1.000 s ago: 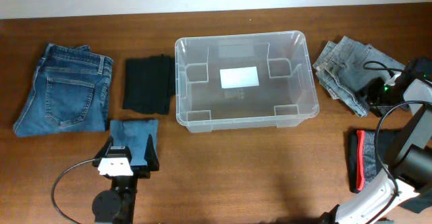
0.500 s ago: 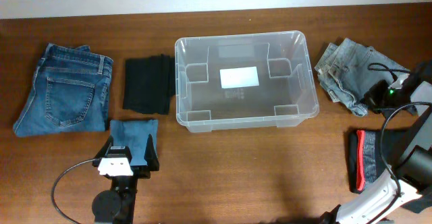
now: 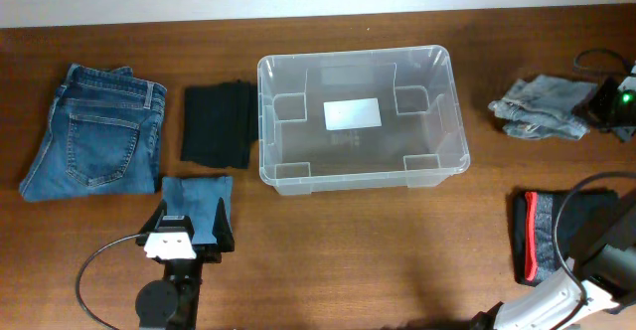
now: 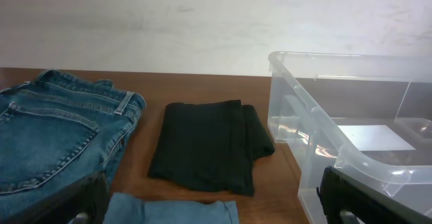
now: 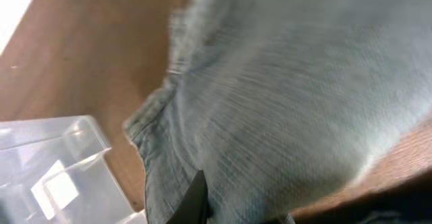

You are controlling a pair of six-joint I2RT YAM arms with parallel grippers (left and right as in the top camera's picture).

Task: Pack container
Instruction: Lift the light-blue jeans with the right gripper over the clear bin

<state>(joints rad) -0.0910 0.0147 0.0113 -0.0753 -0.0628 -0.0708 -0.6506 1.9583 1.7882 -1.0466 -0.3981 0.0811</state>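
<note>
The clear container [image 3: 348, 55] stands empty. My right gripper rises next, moves left in the overhead view over its labelled base [image 3: 352, 115] and descends to release the denim garment.
The clear container [image 3: 348, 55] stands empty at the table's middle, with a white label on its base. It also shows in the left wrist view [image 4: 317, 113] and the right wrist view [image 5: 67, 126]. My right gripper [image 3: 594, 109] is at the far right edge, shut on a pale denim garment [image 3: 542, 106] that hangs bunched from it. In the right wrist view the garment [image 5: 283, 96] fills the frame around the jaws [image 5: 236, 210]. My left gripper [image 3: 189, 233] is open, low over a folded light-blue cloth [image 3: 197, 199], whose edge shows between the fingers [image 4: 216, 214].
Folded blue jeans [image 3: 94, 131] lie at the far left, with a folded black cloth [image 3: 217, 123] between them and the container. A black, red and grey garment [image 3: 537, 236] lies at the front right beside the right arm's base. A cable runs from the left arm's base.
My right gripper has lifted the pale denim garment, and the garment has bunched up. The left arm has not moved.
</note>
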